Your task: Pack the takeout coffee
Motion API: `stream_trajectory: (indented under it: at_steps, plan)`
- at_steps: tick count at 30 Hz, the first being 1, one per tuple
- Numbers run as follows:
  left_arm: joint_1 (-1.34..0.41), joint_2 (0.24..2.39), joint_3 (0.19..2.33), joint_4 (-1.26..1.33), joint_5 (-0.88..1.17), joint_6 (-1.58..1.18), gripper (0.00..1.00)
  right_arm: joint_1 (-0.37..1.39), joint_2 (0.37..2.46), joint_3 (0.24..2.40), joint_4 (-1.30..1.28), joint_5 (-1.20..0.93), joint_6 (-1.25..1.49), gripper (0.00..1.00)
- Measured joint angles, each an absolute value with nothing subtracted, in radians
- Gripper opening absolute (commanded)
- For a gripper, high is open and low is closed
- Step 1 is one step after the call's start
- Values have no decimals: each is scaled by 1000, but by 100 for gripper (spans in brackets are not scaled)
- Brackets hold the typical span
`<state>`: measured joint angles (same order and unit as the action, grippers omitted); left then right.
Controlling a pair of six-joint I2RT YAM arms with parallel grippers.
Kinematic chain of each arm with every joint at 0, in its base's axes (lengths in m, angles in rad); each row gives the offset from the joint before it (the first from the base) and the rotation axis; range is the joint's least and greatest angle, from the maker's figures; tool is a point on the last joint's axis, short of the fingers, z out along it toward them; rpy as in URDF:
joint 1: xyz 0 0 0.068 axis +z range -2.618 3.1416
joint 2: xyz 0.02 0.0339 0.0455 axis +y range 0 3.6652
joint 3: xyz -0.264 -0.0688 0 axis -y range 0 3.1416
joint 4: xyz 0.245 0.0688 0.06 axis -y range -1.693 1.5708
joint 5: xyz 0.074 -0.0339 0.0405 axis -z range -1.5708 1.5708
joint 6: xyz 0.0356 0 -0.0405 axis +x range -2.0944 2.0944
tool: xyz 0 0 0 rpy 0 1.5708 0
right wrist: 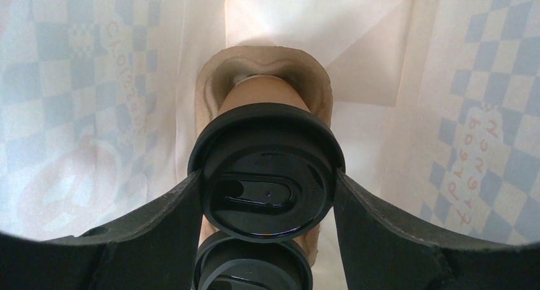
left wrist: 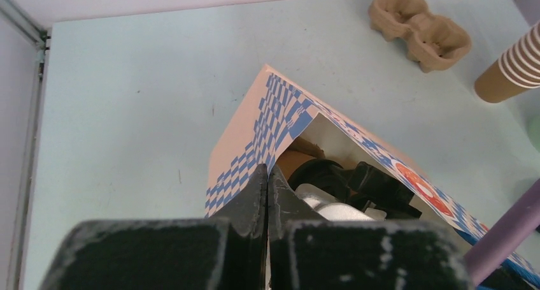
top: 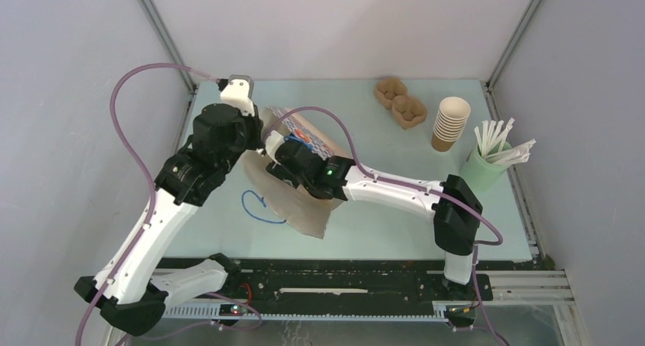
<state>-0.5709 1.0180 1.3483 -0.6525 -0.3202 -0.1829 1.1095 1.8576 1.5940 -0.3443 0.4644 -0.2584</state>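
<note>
My right gripper should move down next and lower the cup with its carrier (right wrist: 264, 65) inside the bag before letting it go, because the bag is still tilted and doesn't stand upright on the table yet.
A paper bag with blue checks (top: 308, 213) lies on its side on the table, its mouth toward the arms. My left gripper (left wrist: 267, 181) is shut on the bag's (left wrist: 255, 130) upper rim and holds the mouth open. My right gripper (right wrist: 267, 188) is deep inside the bag, its fingers (right wrist: 172, 213) pressed on both sides of a brown cup with a black lid (right wrist: 267, 175). That cup sits in a pulp carrier (right wrist: 267, 64). A second black-lidded cup (right wrist: 251, 268) sits just nearer the camera. In the top view the right wrist (top: 304, 167) hides the cups.
An empty pulp carrier (top: 399, 101) lies at the back right, with a stack of lidless brown cups (top: 450, 124) beside it. A green cup of wrapped straws (top: 487, 163) stands near the right edge. A blue cord loop (top: 258, 205) lies by the bag.
</note>
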Motion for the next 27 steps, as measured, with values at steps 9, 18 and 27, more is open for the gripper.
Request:
stream_trajectory:
  at_steps: [9,18,27]
  plan:
    - [-569,1056,1387,-724,-369,-223,0,1106,1893,1662,-464,454,-243,10]
    - [-569,1120,1508,-866,-364,-307,0,1092,1900,1762,-643,360,-257,11]
    - [-569,1207,1601,-1030,-336,-358,0,1071,1940,1786,-746,296,-267,12]
